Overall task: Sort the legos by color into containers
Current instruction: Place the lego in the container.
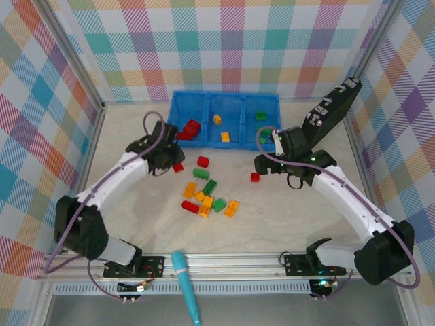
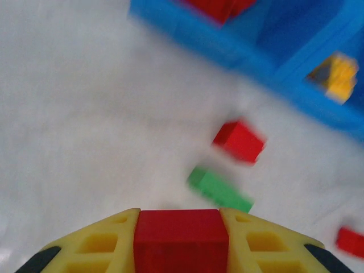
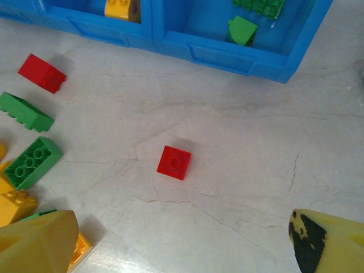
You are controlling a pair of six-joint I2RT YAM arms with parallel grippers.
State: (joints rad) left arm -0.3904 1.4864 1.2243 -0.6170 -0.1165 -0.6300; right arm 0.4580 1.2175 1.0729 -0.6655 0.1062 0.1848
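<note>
My left gripper holds its brick and should move outward past the bin's near rim, then release it over the bin's open bottom beyond the red bricks, where red ones go.
My left gripper is shut on a red brick, held between its yellow fingers above the table, just short of the blue bin. In the top view that brick peeks out under the left gripper. The bin's left compartment holds red bricks, the middle yellow ones, the right green ones. My right gripper stands open above a small single-stud red brick, apart from it. A loose heap of red, green and yellow-orange bricks lies mid-table.
A teal marker lies across the front rail. Plaid walls close in the table on three sides. A black device leans at the back right. Bare tabletop lies right of the small red brick.
</note>
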